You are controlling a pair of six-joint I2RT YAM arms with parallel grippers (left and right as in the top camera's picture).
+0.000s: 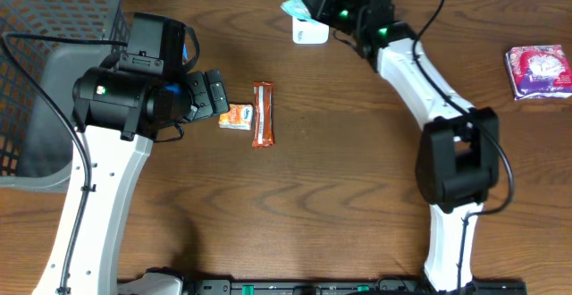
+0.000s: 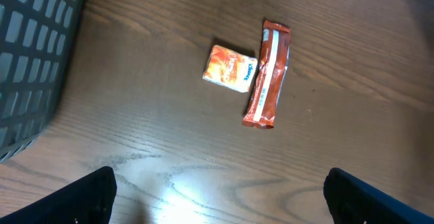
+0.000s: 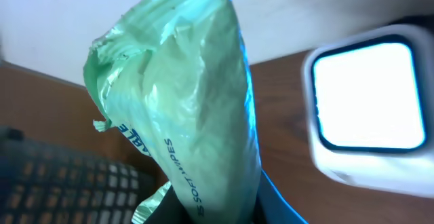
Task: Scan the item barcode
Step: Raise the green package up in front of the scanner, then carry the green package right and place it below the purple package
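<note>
Bare tabletop by the purple-and-pink packet's near edge (image 1: 542, 119) lies right of my right gripper in the overhead view, so I will swing there, lower and release the wipes.
My right gripper (image 1: 308, 0) is shut on a pale green pack of soft wipes (image 3: 193, 108), held upright close beside the white barcode scanner (image 3: 369, 108) at the table's far edge. In the overhead view the wipes pack (image 1: 298, 4) overlaps the far part of the scanner (image 1: 310, 30). My left gripper (image 1: 214, 94) hangs open over the table's left part, its dark fingertips (image 2: 88, 197) wide apart with nothing between them. Just beyond it lie a small orange packet (image 2: 230, 68) and a red-orange snack bar (image 2: 268, 75).
A grey mesh basket (image 1: 45, 54) stands at the left edge, seen also in the left wrist view as a grey grid (image 2: 30, 54). A purple-and-pink packet (image 1: 539, 71) lies at the far right. The small orange packet (image 1: 236, 117) touches the bar (image 1: 262, 113).
</note>
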